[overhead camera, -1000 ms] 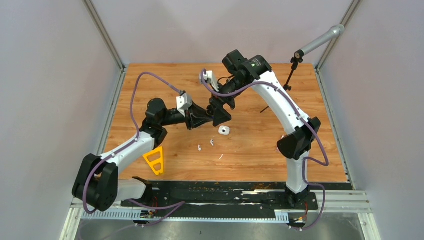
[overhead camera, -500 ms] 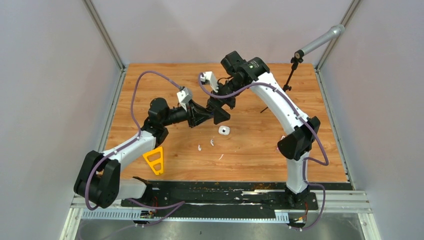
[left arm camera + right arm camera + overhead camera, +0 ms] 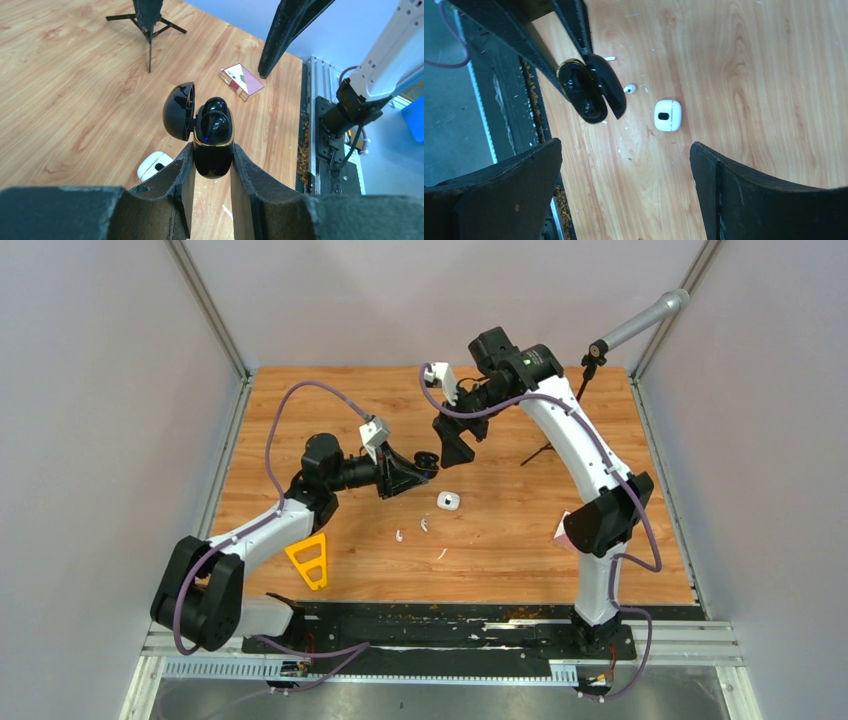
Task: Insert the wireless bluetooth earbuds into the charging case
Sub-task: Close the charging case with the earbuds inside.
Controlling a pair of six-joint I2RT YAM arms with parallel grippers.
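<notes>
My left gripper tilts downward next and lowers to the bare wood beside the white case [image 3: 448,501], releasing the base of the black case.
My left gripper [image 3: 212,148] is shut on the base of a black charging case [image 3: 213,159], held above the table with its lid [image 3: 178,111] open to the left. Two black earbuds [image 3: 215,124] sit in it. From above, the left gripper [image 3: 418,470] holds the case [image 3: 428,458] at mid-table. My right gripper [image 3: 456,451] is open and empty, up and to the right of the case; its wrist view shows the gripper [image 3: 625,150] above bare wood and the black case [image 3: 591,95]. A white case [image 3: 448,501] and two white earbuds [image 3: 399,536] [image 3: 424,525] lie on the table.
A thin white sliver [image 3: 441,554] lies near the front. A yellow triangular piece [image 3: 310,560] is at front left, a pink and white box [image 3: 242,79] at right by the right arm's base, and a small black tripod [image 3: 545,452] stands to the right of the right gripper.
My right gripper has pulled back up and to the right, away from the black case it was touching. My left gripper still holds the case and has shifted slightly right.
</notes>
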